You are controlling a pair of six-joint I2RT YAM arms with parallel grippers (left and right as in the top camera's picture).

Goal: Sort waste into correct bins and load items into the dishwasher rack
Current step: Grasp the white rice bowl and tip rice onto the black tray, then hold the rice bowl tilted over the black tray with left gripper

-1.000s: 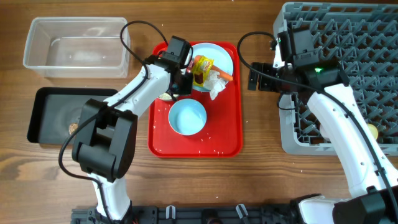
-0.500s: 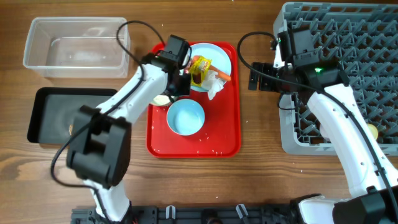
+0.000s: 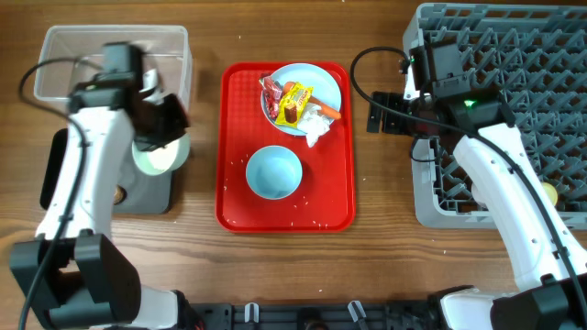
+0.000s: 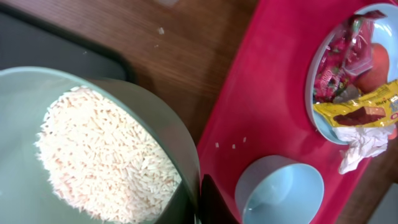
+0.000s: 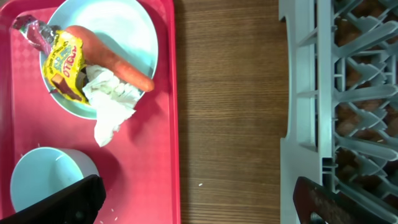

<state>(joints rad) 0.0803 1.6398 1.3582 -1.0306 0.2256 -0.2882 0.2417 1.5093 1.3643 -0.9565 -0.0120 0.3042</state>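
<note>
Next, my left gripper tips the rice into the black tray, then lowers and releases the bowl on the red tray (image 3: 330, 206) beside the plate, where space is open.
My left gripper (image 3: 172, 133) (image 4: 200, 202) is shut on the rim of a light-blue bowl (image 3: 160, 154) (image 4: 155, 118) filled with white rice (image 4: 106, 155). It holds the bowl over the right end of the black tray (image 3: 64, 170). The plate (image 3: 335, 87) (image 5: 124, 25) on the red tray (image 3: 330, 206) carries a yellow wrapper (image 5: 65, 62), a red wrapper (image 4: 339, 56), a carrot (image 5: 112, 59) and a tissue (image 5: 109, 99). An empty bowl (image 3: 275, 172) (image 5: 43, 180) sits below the plate. My right gripper (image 3: 371, 117) (image 5: 199, 211) hangs open between the red tray and the rack (image 3: 514, 92), holding nothing.
The clear tub (image 3: 110, 69) stands at the back left, above the black tray. A small brown lump (image 3: 119, 194) lies in the black tray. Loose rice grains dot the red tray. Bare wood separates the red tray from the rack.
My left arm has swung from the red tray to the left, carrying the rice bowl over the black tray. The right arm has stayed still.
</note>
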